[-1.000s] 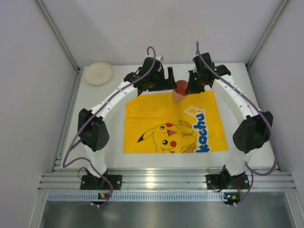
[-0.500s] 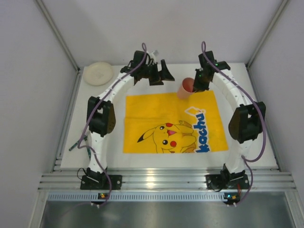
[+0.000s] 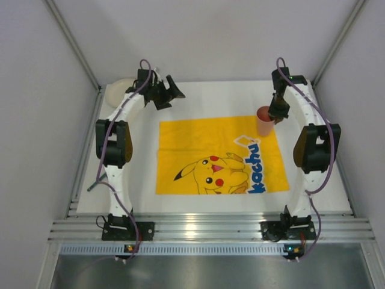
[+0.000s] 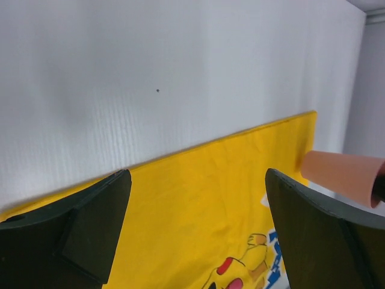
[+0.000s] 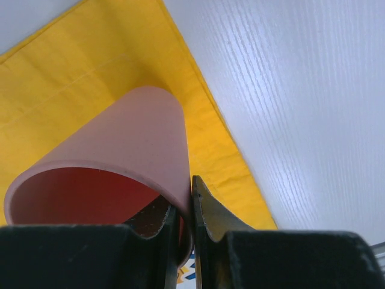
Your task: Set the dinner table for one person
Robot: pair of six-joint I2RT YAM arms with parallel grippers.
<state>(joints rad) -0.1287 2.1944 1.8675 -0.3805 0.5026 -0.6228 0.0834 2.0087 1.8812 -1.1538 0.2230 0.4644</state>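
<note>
My right gripper should lower a little next and then open its fingers to let go of the cup's rim, since the pink cup is already over the mat's far corner by the lettering (image 3: 265,135) (image 5: 149,85).
My right gripper (image 3: 274,114) is shut on the rim of a pink cup (image 3: 264,120), one finger inside and one outside, holding it above the far right corner of the yellow Pikachu mat (image 3: 219,155). The cup (image 5: 114,180) fills the lower left of the right wrist view, over the mat, with the white table (image 5: 301,102) beside it. My left gripper (image 3: 169,93) is open and empty at the far left, above the white table (image 3: 210,99). In the left wrist view its fingers (image 4: 90,223) frame the mat (image 4: 198,198), and the cup (image 4: 343,174) shows at the right.
A cream plate (image 3: 117,90) lies at the far left corner, partly hidden by my left arm. White walls close the table in on the left, right and back. The arm bases stand on a metal rail (image 3: 204,229) at the near edge.
My right gripper has carried the cup right, from the mat's far middle to its far right corner. My left gripper has swung left toward the plate.
</note>
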